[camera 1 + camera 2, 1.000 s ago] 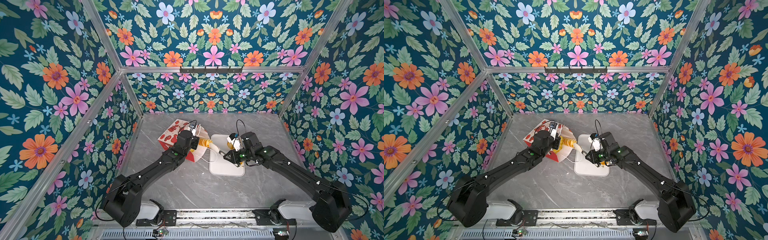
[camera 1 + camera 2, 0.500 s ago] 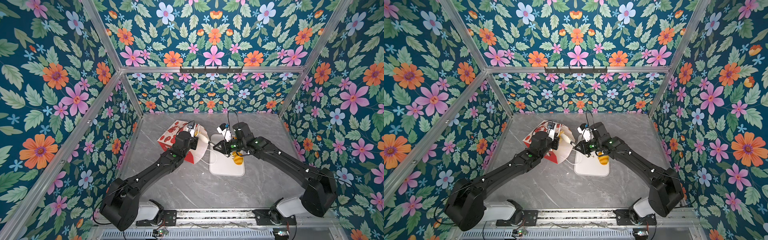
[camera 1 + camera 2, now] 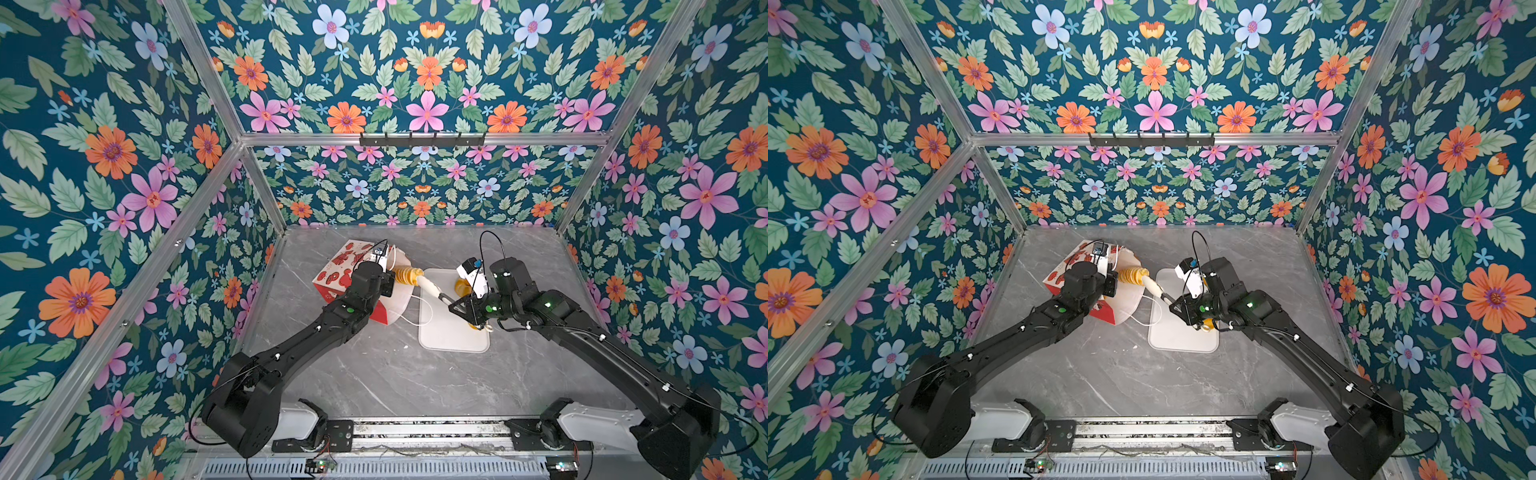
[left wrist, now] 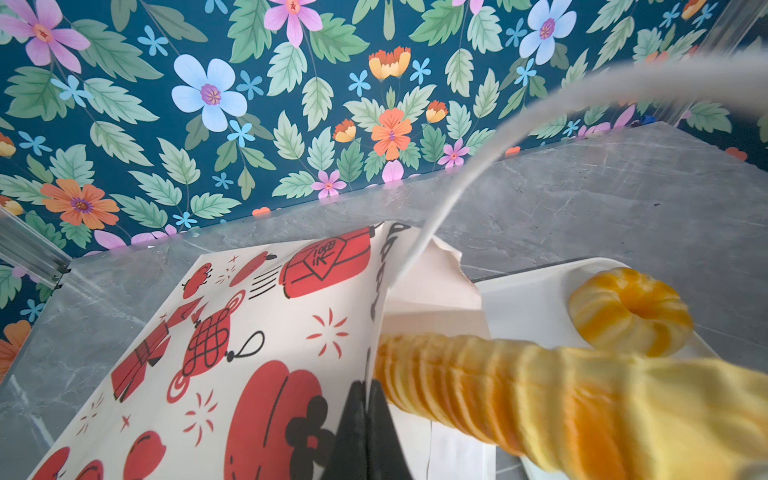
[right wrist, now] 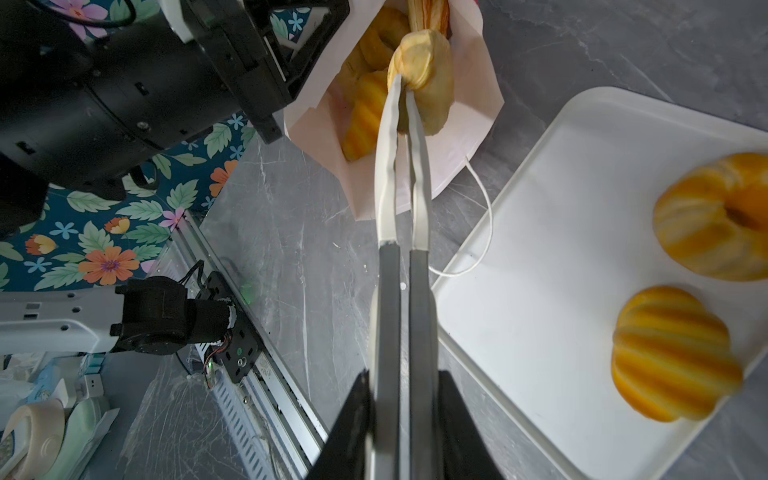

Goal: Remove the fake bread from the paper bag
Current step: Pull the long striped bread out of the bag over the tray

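Observation:
The tray lies below my right gripper. Next, I should pull this gripper back from the bag [image 3: 343, 266] and lower it to release the long striped bread from the tongs over the tray's bare middle [image 3: 440, 310].
The paper bag [image 3: 343, 266] [image 3: 1073, 266] lies tilted on the table with its mouth toward the tray. My left gripper [image 4: 368, 386] [image 3: 384, 279] is shut on the bag's [image 4: 249, 332] rim. My right gripper [image 5: 401, 382] [image 3: 457, 307] is shut on white-tipped tongs [image 5: 401, 187] [image 3: 434, 291]. Their tips pinch a ridged, cone-shaped piece of fake bread [image 5: 424, 66] [image 3: 407, 275] [image 3: 1133, 275] [image 4: 540, 395] at the bag's mouth. More bread [image 5: 365, 112] lies inside the bag [image 5: 469, 124]. A ring [image 5: 715, 220] [image 4: 629, 316] and a round bun [image 5: 673, 353] sit on the tray.
The flat white tray [image 3: 440, 332] [image 3: 1175, 336] [image 5: 540, 291] lies right of the bag. A white cord handle [image 5: 482, 232] trails from the bag to the tray's edge. Floral walls close in three sides, and a metal rail [image 3: 415, 432] runs along the front.
The right arm swung toward the back half a second ago and has come back. The tongs again hold a ridged pastry at the bag's mouth. The left gripper has kept its hold.

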Available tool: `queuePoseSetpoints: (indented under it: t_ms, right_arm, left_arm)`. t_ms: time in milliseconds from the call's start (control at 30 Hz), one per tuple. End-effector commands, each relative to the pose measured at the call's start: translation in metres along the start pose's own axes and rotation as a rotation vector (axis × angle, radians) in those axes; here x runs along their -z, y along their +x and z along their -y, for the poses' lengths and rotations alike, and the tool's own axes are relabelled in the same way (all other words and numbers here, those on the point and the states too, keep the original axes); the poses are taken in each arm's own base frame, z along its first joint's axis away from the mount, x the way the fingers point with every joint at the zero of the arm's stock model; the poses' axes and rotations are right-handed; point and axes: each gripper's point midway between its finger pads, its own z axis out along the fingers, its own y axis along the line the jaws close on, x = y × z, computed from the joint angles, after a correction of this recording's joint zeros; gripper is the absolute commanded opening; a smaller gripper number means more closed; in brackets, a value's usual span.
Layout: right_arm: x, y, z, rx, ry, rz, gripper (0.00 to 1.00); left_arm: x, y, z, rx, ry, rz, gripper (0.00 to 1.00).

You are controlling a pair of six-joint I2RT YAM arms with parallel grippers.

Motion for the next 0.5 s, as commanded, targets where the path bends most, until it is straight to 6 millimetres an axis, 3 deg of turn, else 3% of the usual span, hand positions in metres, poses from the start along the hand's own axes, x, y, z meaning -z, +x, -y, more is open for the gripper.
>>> queuePoseSetpoints:
  t_ms: [0, 300, 467]
  right_arm:
    - [0.009, 0.006, 0.003, -0.022, 0.021, 0.007, 0.17]
    - [0.052, 0.027, 0.028, -0.099, 0.157, 0.051, 0.17]
    - [0.055, 0.034, 0.033, -0.133, 0.17, 0.062, 0.17]
  left_arm:
    - [-0.003, -0.008, -0.008, 0.027, -0.048, 0.022, 0.0]
    - [-0.006, 0.001, -0.012, 0.026, -0.079, 0.0, 0.0]
    - [-0.005, 0.004, -0.014, 0.023, -0.089, -0.006, 0.0]
